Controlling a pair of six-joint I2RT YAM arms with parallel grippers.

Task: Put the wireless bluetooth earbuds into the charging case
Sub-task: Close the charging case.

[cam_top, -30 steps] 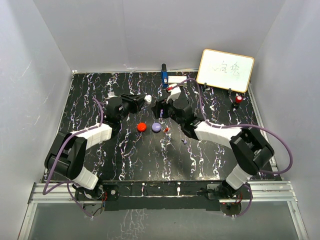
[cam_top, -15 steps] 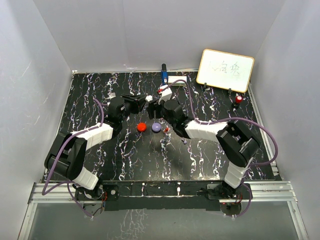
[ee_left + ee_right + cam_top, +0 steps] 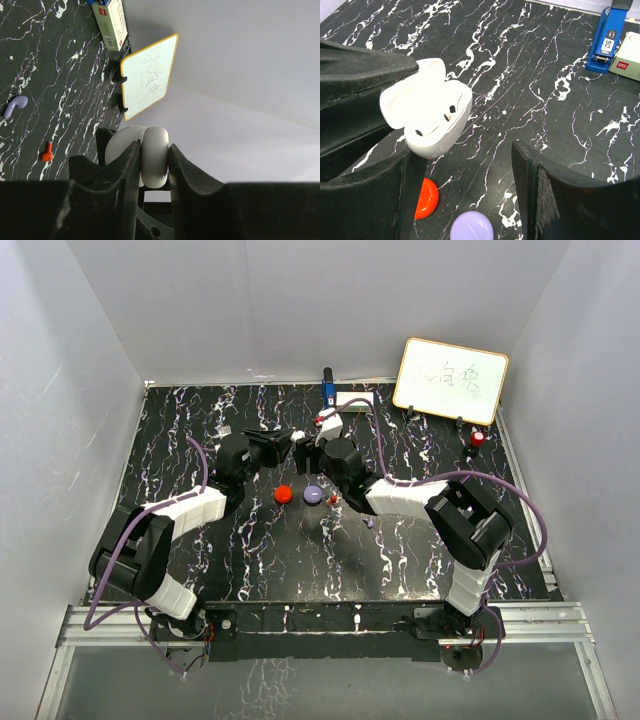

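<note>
The case [image 3: 154, 157] is still open, so its lid needs to be closed before my left gripper should go down to the left in the top view, onto the tabletop beyond the red puck, and release it.
My left gripper [image 3: 152, 165] is shut on the white charging case [image 3: 154, 157] and holds it off the table; the top view shows this gripper [image 3: 287, 439] at the table's middle back. In the right wrist view the case [image 3: 432, 115] is open with its lid up, and its sockets look empty. My right gripper [image 3: 470, 185] is open and empty, just right of the case, with its fingers [image 3: 540, 190] above the table. A red earbud [image 3: 332, 499] and a purple earbud [image 3: 370, 524] lie on the table; both also show in the left wrist view, red [image 3: 47, 152] and purple [image 3: 15, 105]. I see no white earbud.
A red puck [image 3: 283, 494] and a purple puck [image 3: 313, 495] lie below the grippers. A blue stapler [image 3: 607, 42] and a white box [image 3: 630, 50] sit at the back. A whiteboard [image 3: 450, 380] and a red-capped object [image 3: 477, 440] stand at the back right.
My right gripper has moved left toward the case held by my left gripper. The left arm has stayed about where it was.
</note>
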